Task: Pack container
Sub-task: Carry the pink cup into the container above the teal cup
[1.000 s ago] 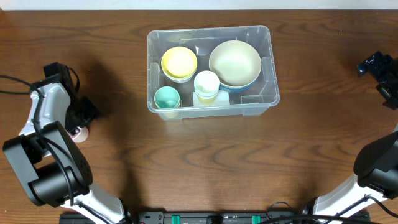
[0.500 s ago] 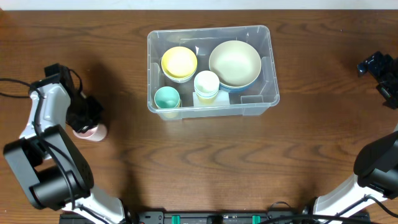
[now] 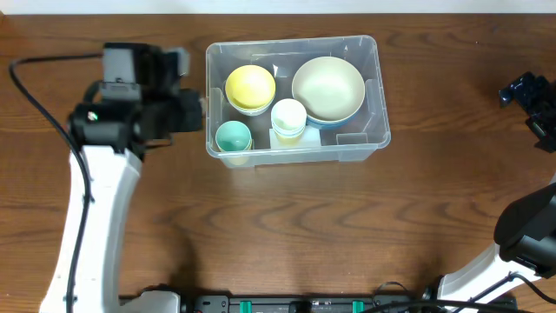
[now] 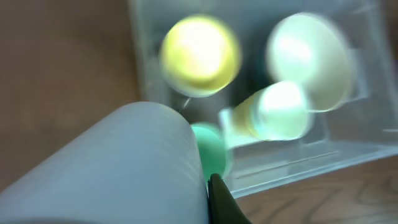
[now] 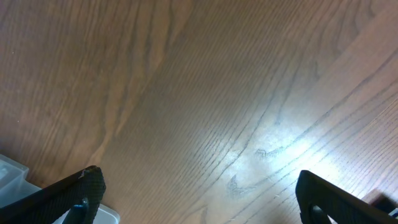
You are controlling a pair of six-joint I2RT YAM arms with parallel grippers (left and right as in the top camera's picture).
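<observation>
The teal cup (image 3: 233, 136) stands open in the near corner of the bin. Next, my left gripper should move over it and lower the pale cup into the opening of the teal cup.
The container (image 3: 295, 155) is a large clear bin at the table's middle back. It holds a yellow bowl (image 3: 250, 87), a cream bowl (image 3: 327, 87), a teal cup (image 3: 233, 136) and a stack of pale cups (image 3: 288, 117). My left gripper (image 3: 193, 111) hangs at the bin's left wall. In the left wrist view it (image 4: 214, 199) is shut on a pale cup (image 4: 124, 168), which fills the lower left, blurred, above the bin (image 4: 292, 168). My right gripper (image 3: 528, 91) is open and empty at the far right edge, its fingers (image 5: 199, 199) wide apart over bare wood.
Dark wooden table (image 3: 287, 226) all round the bin. My left arm (image 3: 95, 217) runs along the left side from the front edge. A pale bit of clear plastic (image 5: 9, 171) shows at the lower left of the right wrist view.
My left gripper closed on the pinkish cup at the table's left, lifted it and swung up and right to the bin's left wall. The right arm has not moved.
</observation>
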